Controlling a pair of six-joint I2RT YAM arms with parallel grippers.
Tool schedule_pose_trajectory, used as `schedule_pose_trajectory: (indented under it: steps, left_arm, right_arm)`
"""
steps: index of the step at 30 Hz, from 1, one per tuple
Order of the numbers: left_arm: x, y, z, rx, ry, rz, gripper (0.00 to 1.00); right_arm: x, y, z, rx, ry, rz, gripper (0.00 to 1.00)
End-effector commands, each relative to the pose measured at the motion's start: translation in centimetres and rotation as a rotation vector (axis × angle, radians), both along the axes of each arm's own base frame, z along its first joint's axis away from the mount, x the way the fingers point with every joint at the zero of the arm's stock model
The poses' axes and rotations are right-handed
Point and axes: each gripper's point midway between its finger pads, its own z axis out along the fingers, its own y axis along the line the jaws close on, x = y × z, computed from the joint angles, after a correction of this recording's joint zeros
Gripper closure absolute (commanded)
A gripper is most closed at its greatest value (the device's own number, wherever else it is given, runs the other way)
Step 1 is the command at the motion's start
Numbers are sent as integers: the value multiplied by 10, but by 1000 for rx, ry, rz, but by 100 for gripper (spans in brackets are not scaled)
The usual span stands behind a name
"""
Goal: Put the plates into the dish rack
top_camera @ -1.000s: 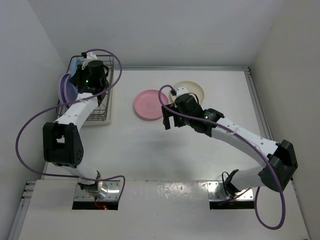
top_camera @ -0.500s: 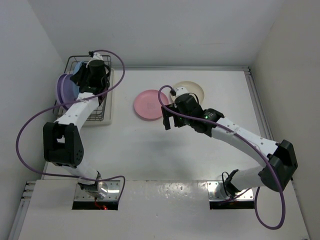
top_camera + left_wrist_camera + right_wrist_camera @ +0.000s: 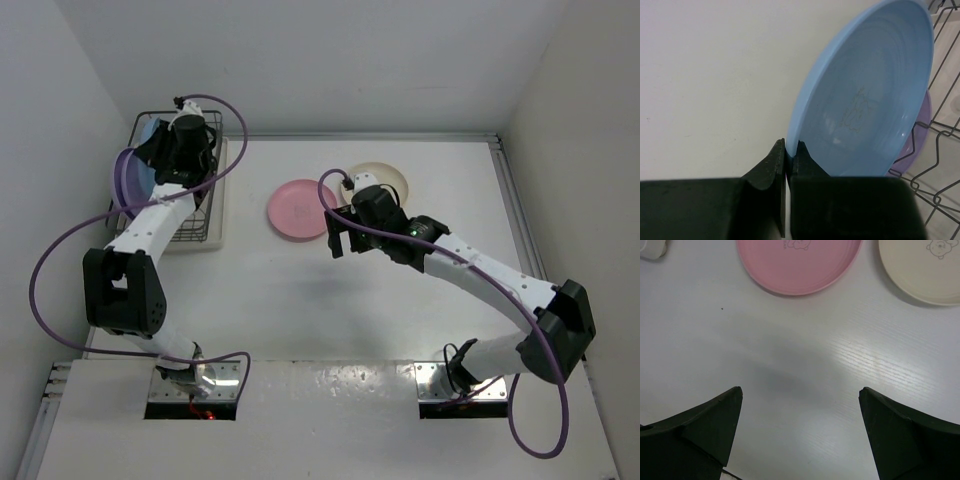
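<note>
Next, my left gripper lowers the blue plate and eases it slightly back, down beside the lilac plate (image 3: 121, 175), because the blue plate still stands high over the wires.
Over the dish rack (image 3: 205, 218) at the far left, my left gripper (image 3: 172, 152) is shut on the rim of the blue plate (image 3: 142, 180). In the left wrist view the blue plate (image 3: 870, 100) stands on edge, its rim pinched between my fingers (image 3: 791, 150). A lilac plate (image 3: 920, 135) stands just behind it among the rack wires (image 3: 940, 145); from above that lilac plate (image 3: 121, 175) shows at the rack's left side. The pink plate (image 3: 296, 210) and cream plate (image 3: 386, 178) lie flat on the table. My right gripper (image 3: 338, 241) hovers open just near of the pink plate (image 3: 800, 262) and the cream plate (image 3: 922, 267).
The rack sits in the far-left corner against the left wall (image 3: 60, 150). A back wall runs behind the table. A purple cable (image 3: 60, 250) loops off the left arm, another off the right arm (image 3: 530, 420).
My left gripper has carried the blue plate a little higher over the rack. The right arm has not moved.
</note>
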Motion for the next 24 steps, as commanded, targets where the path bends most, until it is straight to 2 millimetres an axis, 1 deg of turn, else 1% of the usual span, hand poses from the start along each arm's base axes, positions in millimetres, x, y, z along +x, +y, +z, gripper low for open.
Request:
schedule_pose_trajectory:
  steps: [1, 3, 4, 7, 8, 10, 11, 12, 14, 16, 17, 19, 20, 23, 24]
  left_arm:
    - [-16, 10, 27, 18, -86, 48, 100]
    - [-15, 10, 30, 21, -101, 47, 100]
    - [-19, 14, 33, 20, -110, 57, 100]
    - [-19, 14, 33, 20, -110, 57, 100]
    - [-19, 14, 30, 28, -89, 56, 100]
    - [-19, 14, 32, 32, -97, 55, 100]
    - [-16, 13, 32, 30, -97, 36, 100]
    - [-16, 15, 24, 6, -87, 34, 100]
    - [-10, 14, 17, -28, -83, -3, 100]
    - [-11, 18, 7, -35, -75, 2, 100]
    - [-14, 23, -5, -34, -55, 13, 100]
    - [-15, 26, -13, -30, -42, 12, 100]
    - [-15, 26, -23, -29, -23, 12, 100]
    - [-19, 32, -24, 1, -21, 37, 100]
    - [-20, 32, -28, 2, -12, 38, 100]
  right_arm:
    - [5, 2, 18, 38, -42, 0, 0]
    - [5, 0, 18, 38, -44, -2, 0]
    - [5, 0, 19, 39, -45, -5, 0]
    - [5, -1, 18, 41, -44, -5, 0]
    - [5, -1, 18, 43, -46, -7, 0]
    - [4, -1, 19, 44, -45, -6, 0]
    - [4, -3, 17, 39, -43, -8, 0]
    - [5, -3, 18, 44, -46, -12, 0]
    - [4, -4, 18, 44, -48, -12, 0]
    - [3, -5, 17, 41, -48, -12, 0]
    - [3, -7, 18, 40, -49, -18, 0]
    - [2, -7, 18, 42, -50, -19, 0]
    - [3, -10, 18, 39, -52, -25, 0]
    - [1, -11, 16, 40, -48, -24, 0]
    - [1, -11, 16, 41, -49, -24, 0]
